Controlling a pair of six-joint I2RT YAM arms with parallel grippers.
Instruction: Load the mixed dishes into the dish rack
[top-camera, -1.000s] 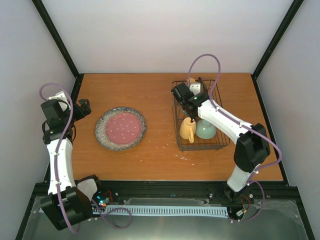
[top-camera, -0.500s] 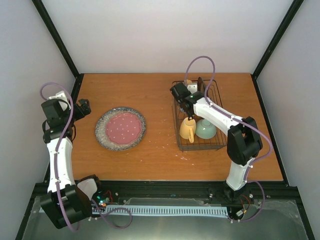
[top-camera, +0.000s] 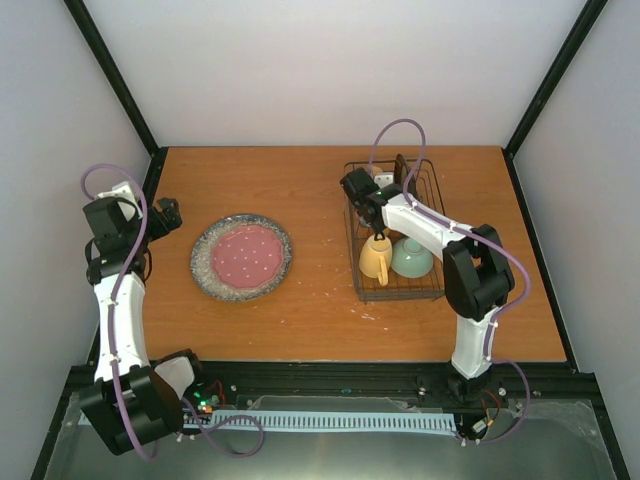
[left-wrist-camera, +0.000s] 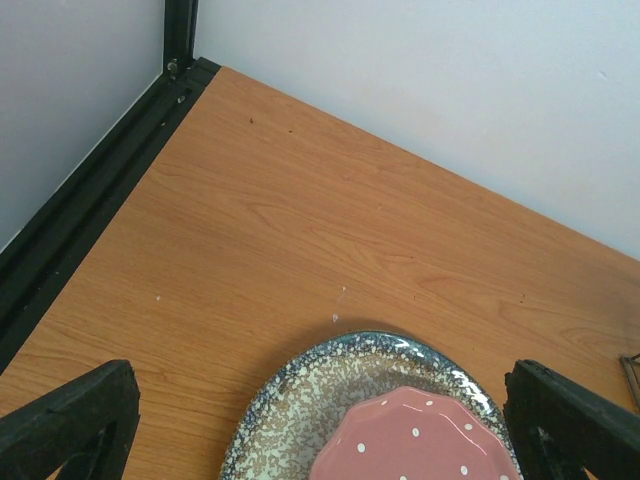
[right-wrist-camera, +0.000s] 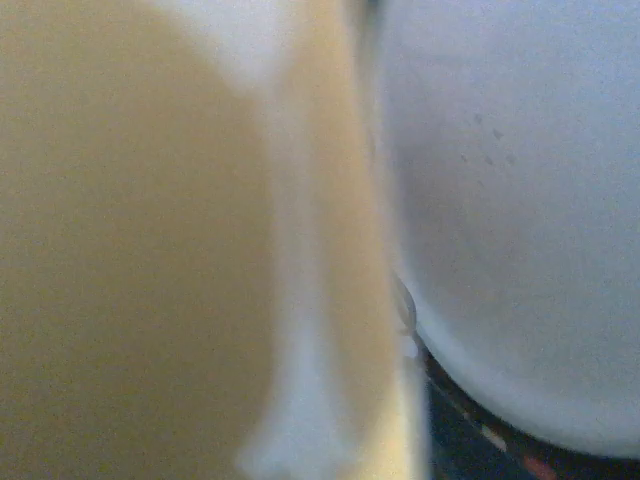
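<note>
I need to move my left gripper down to the right in the top view and turn it onto the pink dotted plate's nearest rim (left-wrist-camera: 326, 456), because this plate is on top.
The dark wire dish rack (top-camera: 432, 215) stands at the right back of the table. In it are a yellow mug (top-camera: 375, 260) and a pale green bowl (top-camera: 412, 258). My right gripper (top-camera: 377, 224) is low in the rack, right at a yellow plate. The right wrist view is filled by a blurred yellow plate (right-wrist-camera: 130, 240) and a pale surface (right-wrist-camera: 520, 200); its fingers do not show. A pink dotted plate (top-camera: 246, 253) lies on a speckled blue plate (top-camera: 205, 265) left of centre. My left gripper (top-camera: 167, 215) is open and empty, left of the plates (left-wrist-camera: 320, 405).
A dark brown dish (top-camera: 403, 167) stands upright at the rack's back. The black frame rail (left-wrist-camera: 90, 215) runs along the table's left edge, close to my left gripper. White walls close the back and sides.
My right arm's elbow has swung left towards the rack and its forearm stands steeper; the gripper stays at the yellow plate. The mug, the plates and the left arm have not moved.
</note>
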